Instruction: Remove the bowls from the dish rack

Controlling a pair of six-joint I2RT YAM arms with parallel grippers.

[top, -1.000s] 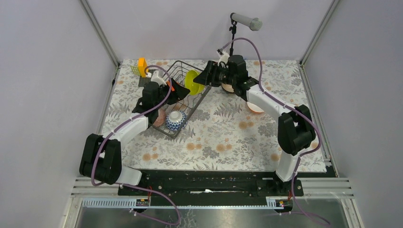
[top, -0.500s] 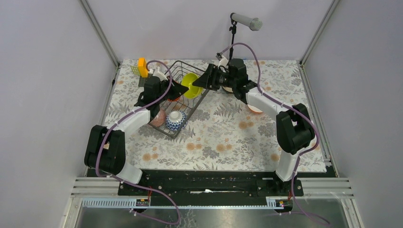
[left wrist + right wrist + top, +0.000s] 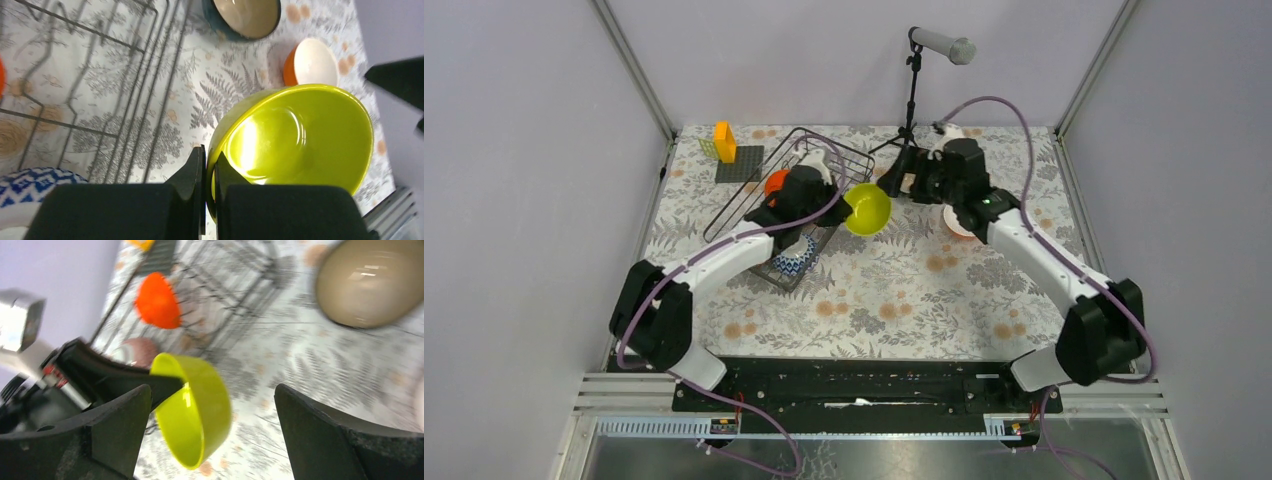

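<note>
The left gripper moves to the right in the top view and down onto the tabletop between rack [image 3: 754,195] and orange bowl next, as that patch is bare.
My left gripper [image 3: 209,155] is shut on the rim of the yellow-green bowl [image 3: 295,135], one finger inside and one outside. It holds that bowl [image 3: 867,208] in the air just right of the dish rack [image 3: 754,195]. My right gripper [image 3: 212,389] is open wide, its fingers drawn back clear of the bowl [image 3: 197,410]. In the rack are an orange bowl [image 3: 776,182], a pink speckled bowl [image 3: 140,351] and a blue-and-white bowl [image 3: 792,260]. On the table stand a teal bowl [image 3: 245,15] and an orange bowl [image 3: 310,62].
A microphone stand [image 3: 914,80] rises at the back behind the right gripper [image 3: 896,183]. A yellow-orange block [image 3: 723,140] and a flat dark plate [image 3: 740,170] sit at the back left. Frame posts and walls close both sides.
The left gripper shut on the yellow-green bowl's rim and carried it right, out of the rack. The right gripper opened, let go of that bowl and drew back to the right.
</note>
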